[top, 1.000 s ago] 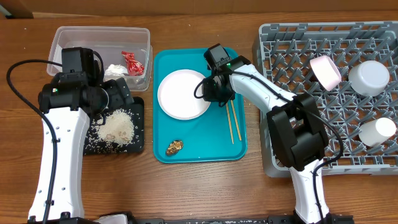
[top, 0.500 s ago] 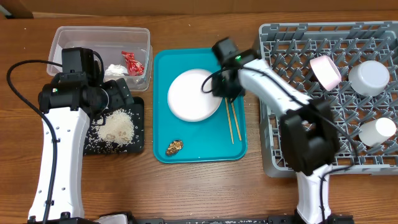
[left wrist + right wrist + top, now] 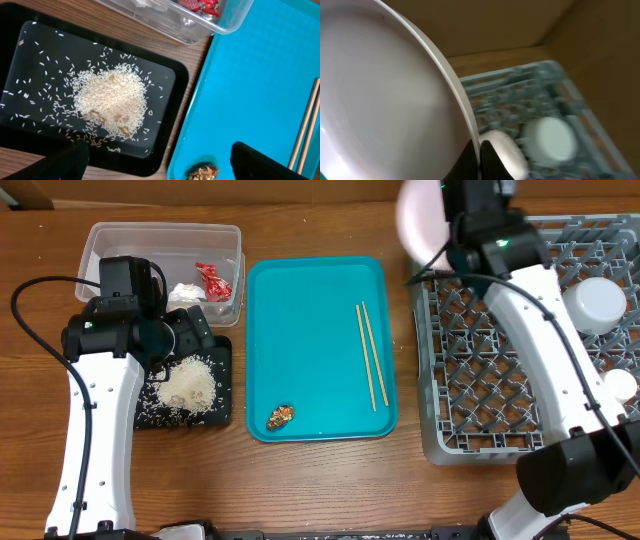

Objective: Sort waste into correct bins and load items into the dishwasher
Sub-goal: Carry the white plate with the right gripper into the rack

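I will next shift my right gripper toward the white bowl, turn, go down to the dish rack's far corner below and release the plate, since the plate [image 3: 418, 218] overhangs its edge.
My right gripper [image 3: 448, 228] is shut on the rim of the round white-pink plate [image 3: 418, 218] and holds it on edge in the air over the far left corner of the grey dish rack [image 3: 470, 380]. In the right wrist view the fingertips [image 3: 479, 156] pinch the plate [image 3: 385, 90]. Two chopsticks [image 3: 370, 355] and a brown scrap [image 3: 281, 416] lie on the teal tray [image 3: 310, 330]. My left gripper [image 3: 192, 338] is open and empty above the black tray [image 3: 222, 410] of rice [image 3: 110, 100]. The red wrapper [image 3: 212, 280] and tissue [image 3: 185, 292] lie in the clear tub [image 3: 110, 240].
A white bowl [image 3: 597, 305] and a white cup [image 3: 622, 385] sit in the rack's right side. In the right wrist view a pink bowl [image 3: 502, 150] and the white bowl [image 3: 550, 137] show below the plate. The scrap [image 3: 202, 172] lies clear of my left fingers.
My right gripper has lifted the plate off the teal tray and carried it up and right, over the rack's far left corner. The left arm has not moved.
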You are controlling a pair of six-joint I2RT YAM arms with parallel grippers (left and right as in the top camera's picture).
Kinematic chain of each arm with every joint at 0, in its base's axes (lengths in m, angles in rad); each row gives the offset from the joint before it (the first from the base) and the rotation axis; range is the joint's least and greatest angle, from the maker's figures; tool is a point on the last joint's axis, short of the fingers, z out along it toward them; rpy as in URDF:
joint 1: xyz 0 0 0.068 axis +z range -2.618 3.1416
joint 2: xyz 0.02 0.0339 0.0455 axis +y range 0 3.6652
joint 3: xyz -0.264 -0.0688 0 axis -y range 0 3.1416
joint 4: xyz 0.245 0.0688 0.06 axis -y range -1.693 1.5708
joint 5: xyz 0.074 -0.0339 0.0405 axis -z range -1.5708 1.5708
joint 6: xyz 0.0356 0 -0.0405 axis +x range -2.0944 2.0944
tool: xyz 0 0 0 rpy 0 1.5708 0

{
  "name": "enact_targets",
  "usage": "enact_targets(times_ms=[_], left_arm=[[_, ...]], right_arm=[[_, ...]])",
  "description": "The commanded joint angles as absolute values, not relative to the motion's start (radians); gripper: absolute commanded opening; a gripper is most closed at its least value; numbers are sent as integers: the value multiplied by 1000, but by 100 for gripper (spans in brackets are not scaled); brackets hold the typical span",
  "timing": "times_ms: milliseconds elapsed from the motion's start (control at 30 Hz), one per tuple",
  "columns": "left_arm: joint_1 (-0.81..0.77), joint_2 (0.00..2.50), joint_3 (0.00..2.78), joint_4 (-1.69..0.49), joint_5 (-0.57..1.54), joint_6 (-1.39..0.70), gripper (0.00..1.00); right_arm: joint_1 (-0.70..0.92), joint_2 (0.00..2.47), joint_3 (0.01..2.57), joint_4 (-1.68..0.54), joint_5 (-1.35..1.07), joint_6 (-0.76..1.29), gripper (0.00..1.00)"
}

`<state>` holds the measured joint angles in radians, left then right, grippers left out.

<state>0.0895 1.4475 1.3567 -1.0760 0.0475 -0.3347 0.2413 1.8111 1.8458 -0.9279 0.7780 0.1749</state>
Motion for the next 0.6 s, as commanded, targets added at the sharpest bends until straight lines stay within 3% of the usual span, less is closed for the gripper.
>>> enact_targets(times_ms=[0,567], left_arm=[[91,1451,1364,-1072,41,-337,92],[91,1451,1364,-1073,41,-337,92]], right_arm=[[196,1816,1851,-932,1028,154,4],[150,1831,1610,-940,910,340,4]])
